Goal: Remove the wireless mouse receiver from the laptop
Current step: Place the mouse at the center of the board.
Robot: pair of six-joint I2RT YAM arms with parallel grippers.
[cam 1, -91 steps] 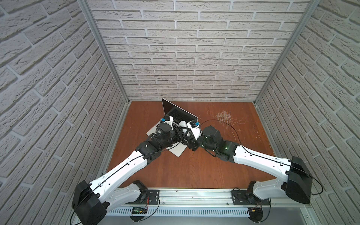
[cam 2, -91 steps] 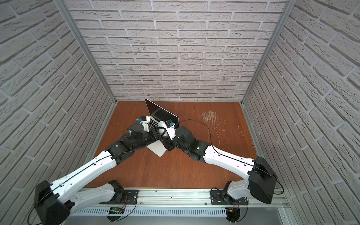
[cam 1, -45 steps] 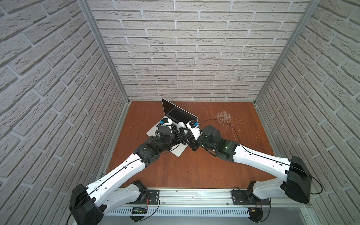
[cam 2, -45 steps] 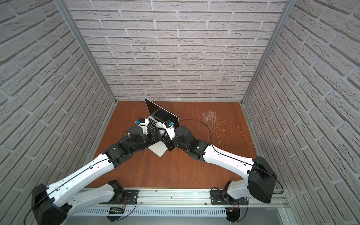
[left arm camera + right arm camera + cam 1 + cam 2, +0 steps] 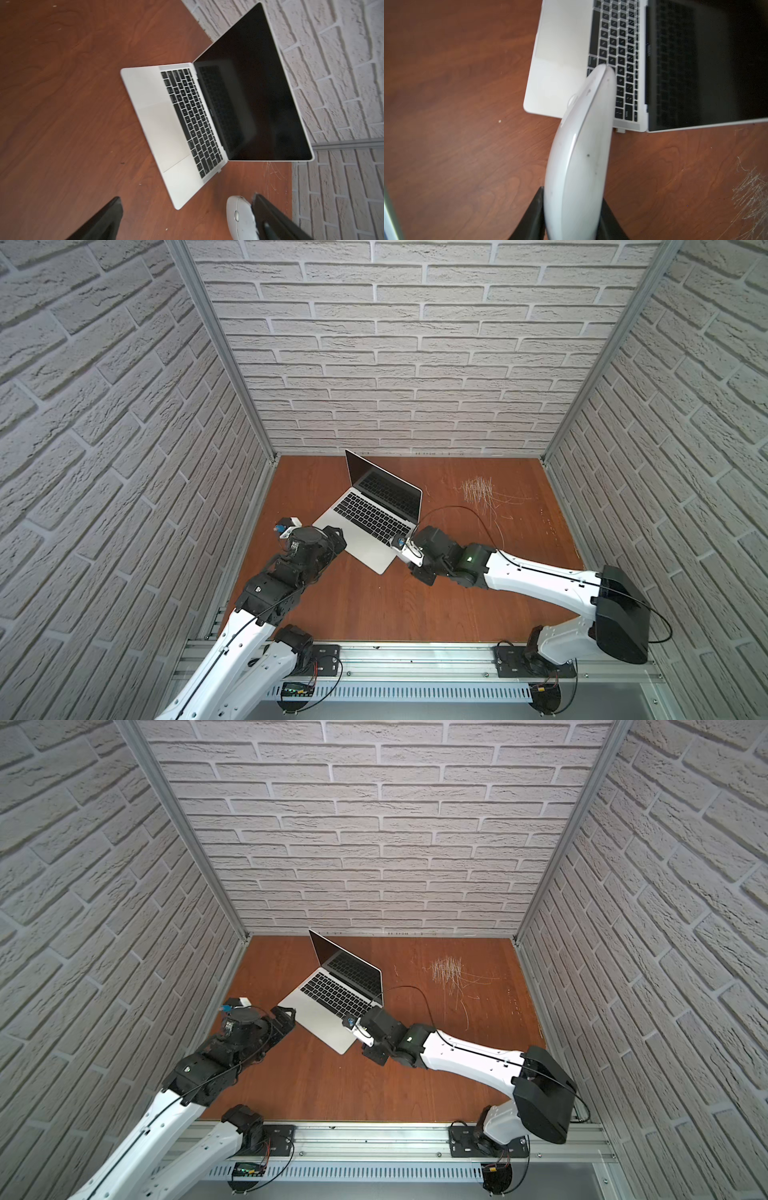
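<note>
I should next draw my right gripper back and down, releasing the white mouse (image 5: 581, 135) on the bare tabletop below and back from it, clear of the laptop.
The laptop (image 5: 374, 526) (image 5: 332, 1002) stands open on the wooden table, screen dark, and shows whole in the left wrist view (image 5: 158, 124). The wireless mouse receiver (image 5: 219, 171) (image 5: 620, 130) is a small pale stub sticking out of the laptop's right side near the hinge. My right gripper (image 5: 572, 195) (image 5: 401, 549) is shut on a white mouse (image 5: 581, 135) beside the laptop's front right corner; the mouse's nose reaches over the keyboard's edge. My left gripper (image 5: 187, 197) (image 5: 334, 537) hangs open and empty by the front left corner. The mouse (image 5: 239, 218) lies partly behind one left finger.
Pale scratches (image 5: 478, 489) mark the table at the back right. The right arm's black cable (image 5: 457, 510) loops above the table beside the laptop. Brick-pattern walls and metal posts close in three sides, and a metal rail (image 5: 415, 659) runs along the front.
My left gripper has opened wide and drawn back to the left, off the middle of the laptop. The right gripper has closed a little on the mouse and moved toward the front, to the laptop's right front corner.
</note>
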